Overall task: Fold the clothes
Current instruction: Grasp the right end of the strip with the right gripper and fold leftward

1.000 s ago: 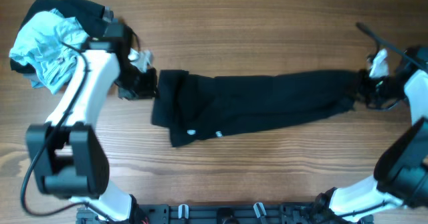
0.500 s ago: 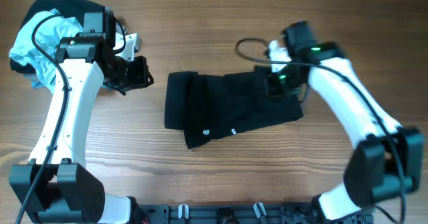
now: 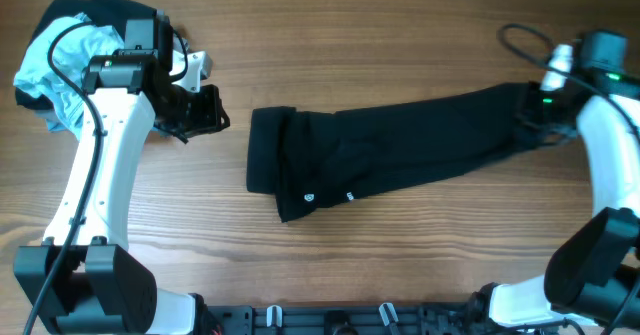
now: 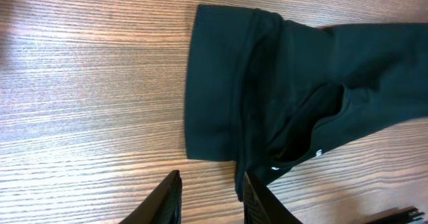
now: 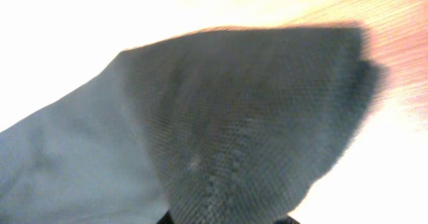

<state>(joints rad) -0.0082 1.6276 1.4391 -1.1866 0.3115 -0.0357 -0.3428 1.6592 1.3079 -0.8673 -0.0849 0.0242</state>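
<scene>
Next, my right gripper carries the leg end to the left in the overhead view, onto the trouser legs, because they lie stretched out.
A pair of black trousers (image 3: 390, 155) lies stretched across the wooden table, waistband at the left, leg ends at the right. My left gripper (image 3: 207, 110) is open and empty, a little left of the waistband and apart from it. In the left wrist view the gripper (image 4: 210, 198) hovers over bare wood just short of the waistband (image 4: 217, 83). My right gripper (image 3: 536, 117) is shut on the leg end at the far right. In the right wrist view the black cloth (image 5: 234, 117) covers about half the frame and hides the right gripper (image 5: 224, 218) almost fully.
A pile of light blue and black clothes (image 3: 70, 65) lies at the back left corner, behind my left arm. The table's front edge with the arm bases (image 3: 330, 320) runs along the bottom.
My right gripper has carried the leg end from the table's middle out to the far right, stretching the trousers long. My left gripper has risen a little over the last second.
</scene>
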